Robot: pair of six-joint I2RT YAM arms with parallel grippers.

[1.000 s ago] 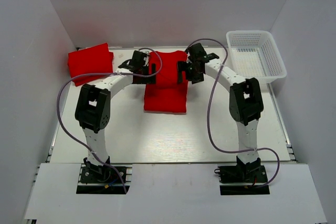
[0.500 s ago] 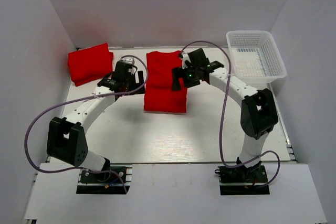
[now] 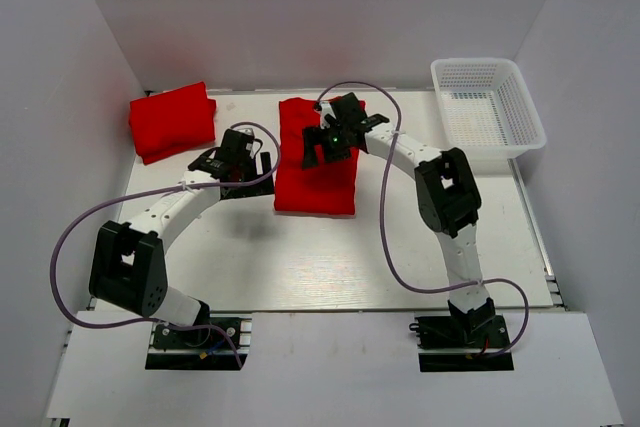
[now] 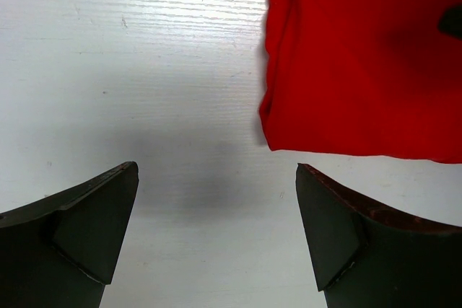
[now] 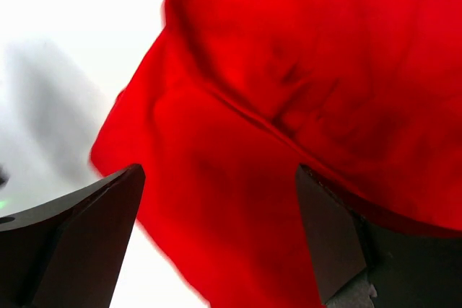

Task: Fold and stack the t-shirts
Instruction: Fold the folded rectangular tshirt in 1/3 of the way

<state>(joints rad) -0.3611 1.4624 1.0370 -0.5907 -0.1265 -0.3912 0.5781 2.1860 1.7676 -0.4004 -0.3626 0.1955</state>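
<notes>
Next I need to move my right gripper back and down to close on the shirt's near corner on the basket's side (image 3: 351, 210), as my left gripper hovers by one near corner.
A partly folded red t-shirt (image 3: 315, 187) lies in the middle of the white table, its upper part doubled over. A second folded red t-shirt (image 3: 172, 120) sits at the back left. My left gripper (image 3: 238, 163) hovers open over bare table just left of the middle shirt; in the left wrist view the left gripper (image 4: 216, 171) holds nothing and the shirt's corner (image 4: 361, 55) lies ahead to the right. My right gripper (image 3: 322, 143) hangs open above the middle shirt's upper half; in the right wrist view the right gripper (image 5: 218, 171) has red cloth (image 5: 303, 91) below it, not pinched.
A white mesh basket (image 3: 520, 117) stands at the back right corner. White walls close in the table on the left, back and right. Purple cables loop from both arms over the table's near half.
The left gripper has drawn back to the left and nearer, off the middle shirt. The right gripper has swung left from the shirt's right edge to above it. Both stayed open.
</notes>
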